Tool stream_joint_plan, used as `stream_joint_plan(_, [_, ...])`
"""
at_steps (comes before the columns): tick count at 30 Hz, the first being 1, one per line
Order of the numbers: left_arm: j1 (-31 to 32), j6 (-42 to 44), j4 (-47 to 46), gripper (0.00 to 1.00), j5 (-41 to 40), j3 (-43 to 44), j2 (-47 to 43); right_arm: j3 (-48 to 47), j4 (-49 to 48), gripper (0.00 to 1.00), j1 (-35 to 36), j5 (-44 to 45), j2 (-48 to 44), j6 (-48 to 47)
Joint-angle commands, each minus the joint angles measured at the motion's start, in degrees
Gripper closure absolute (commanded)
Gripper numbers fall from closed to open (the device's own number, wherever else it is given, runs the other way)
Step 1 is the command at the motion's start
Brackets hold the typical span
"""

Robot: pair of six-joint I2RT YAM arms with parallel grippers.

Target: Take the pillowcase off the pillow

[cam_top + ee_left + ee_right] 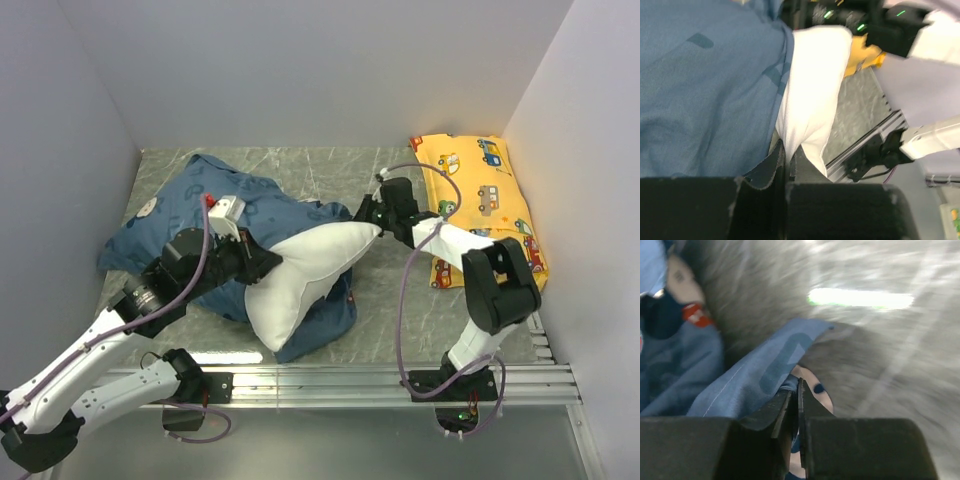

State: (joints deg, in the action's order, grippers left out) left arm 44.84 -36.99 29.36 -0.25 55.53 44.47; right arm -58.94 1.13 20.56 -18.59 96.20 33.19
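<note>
The robot will use its left gripper to pull the fold of the white pillow outward and to the right in the top view, toward the pillow's far tip, and then let go, because the pillowcase (190,215) still wraps the pillow.
The blue pillowcase (190,215) lies bunched at the left middle of the table. The white pillow (310,270) sticks out of it toward the right and near side. My left gripper (268,262) is shut on a fold of the white pillow (812,85), with the blue pillowcase (705,90) just to its left; its fingertips meet on the fabric (787,150). My right gripper (362,213) sits at the pillow's far right tip and is shut (796,385) on an edge of the pillowcase (755,375), where a pale mouse face shows.
A yellow car-print pillow (485,200) lies at the back right against the wall, also showing in the left wrist view (860,55). White walls close in the left, back and right. A metal rail (380,380) runs along the near edge.
</note>
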Motion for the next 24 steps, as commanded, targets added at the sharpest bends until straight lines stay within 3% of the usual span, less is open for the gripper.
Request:
stream_joint_plan(1, [0.16,-4.75,-16.15,1.0,0.43,4.68,-2.72,-2.32,-9.03,0.81,1.85,-11.36,2.5,-1.19])
stream_joint_plan(5, [0.16,-6.16,-26.88,1.0,-5.54,5.29,0.08,1.27,-12.72,0.62,2.3,-16.63,-1.62,0.89])
stream_joint_plan(10, [0.16,-6.69,-32.53,1.0,-10.54,6.61,3.08,6.38,-16.86,0.46,-4.81,-23.5,-8.38,6.97])
stream_joint_plan(13, [0.07,-7.57,-30.6,1.0,-14.77,8.46,4.92,6.73,-13.89,0.44,-7.63,-23.96,-12.33,9.7])
stream_joint_plan(17, [0.16,-8.79,-30.07,1.0,-21.18,8.54,5.54,6.9,-6.76,0.41,-10.53,-17.54,-18.32,10.31])
stream_joint_plan(24, [0.16,-9.32,-32.08,1.0,-21.38,10.47,10.45,8.66,0.36,0.37,-12.21,-6.82,-29.39,10.14])
